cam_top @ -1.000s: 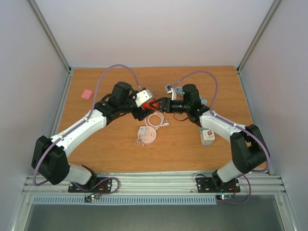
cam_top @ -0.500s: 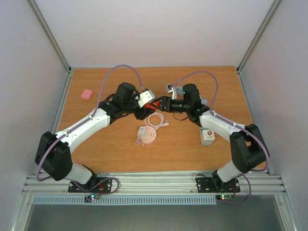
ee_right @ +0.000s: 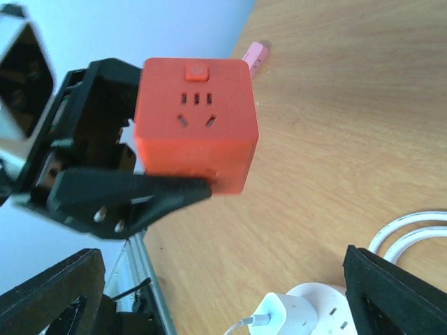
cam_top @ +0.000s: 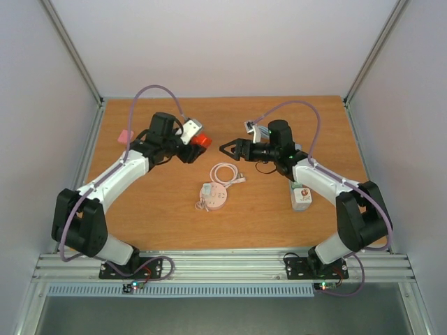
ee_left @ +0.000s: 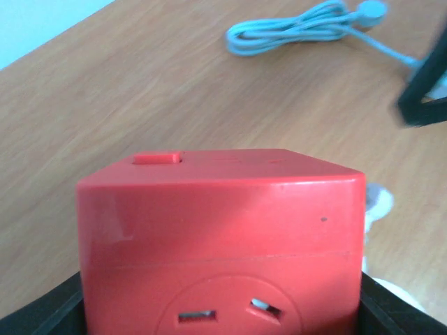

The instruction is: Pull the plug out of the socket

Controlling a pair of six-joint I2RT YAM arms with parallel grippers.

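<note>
The cube (ee_right: 195,132) has empty slots; my left gripper should next go left in the top view and down to release it onto bare wood beside the pink block.
A red cube socket (cam_top: 201,140) hangs above the table with my left gripper (cam_top: 196,142) shut on it. Its slotted face fills the left wrist view (ee_left: 220,244) and carries no plug. In the right wrist view the cube (ee_right: 195,132) sits between the left gripper's black fingers (ee_right: 133,192). My right gripper (cam_top: 228,149) stands open and empty a short way to the cube's right, and its own fingertips (ee_right: 398,293) frame the white plug and pale round socket. On the table below lies a pale pink round socket (cam_top: 214,198) with a white plug (cam_top: 207,189) and its coiled cable (cam_top: 227,173).
A pink block (cam_top: 124,135) lies at the far left. A white box with a red button (cam_top: 301,196) sits under the right forearm. A light blue cable bundle (ee_left: 300,28) lies behind the right gripper. Walls and rails close in the table's sides.
My right gripper has opened and let go of the red cube. The left arm has drawn back to the left with the cube, leaving a gap between the two grippers.
</note>
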